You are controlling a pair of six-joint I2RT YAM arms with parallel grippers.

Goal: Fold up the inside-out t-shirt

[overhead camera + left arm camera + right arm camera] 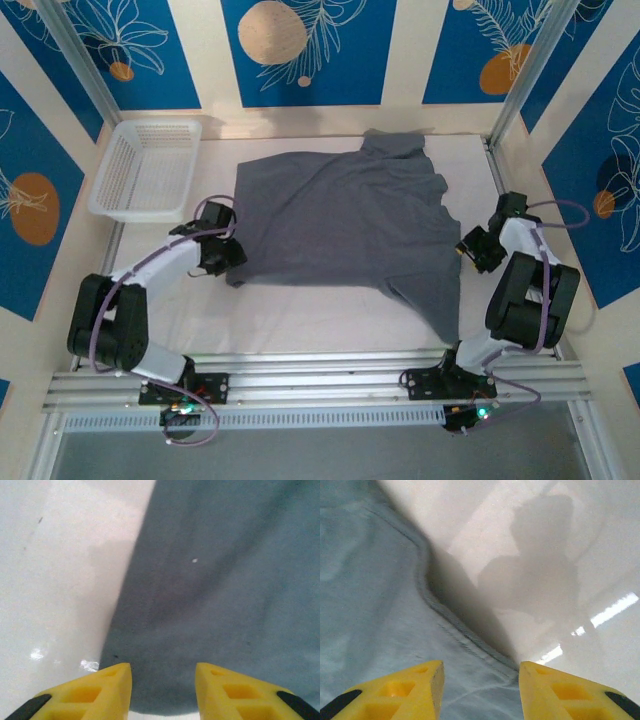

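Next, my right gripper comes down and eases back over the stitched hem (455, 630) at the shirt's edge (506, 667), which runs in between its open yellow fingers.
The slate-grey inside-out t-shirt (345, 225) lies spread on the white table, one corner trailing toward the near right. My left gripper (222, 255) sits at the shirt's near-left corner. In the left wrist view its yellow fingers (107, 690) stand open over the grey cloth (215, 595), whose rounded corner lies between them. My right gripper (473, 247) rests at the shirt's right edge. In the right wrist view it is open (481, 692) above a stitched hem (455, 630), nothing pinched.
A white basket (147, 168) stands at the far left of the table (300, 315). Metal frame posts rise at the back corners. A rail (320, 380) runs along the near edge beside the arm bases.
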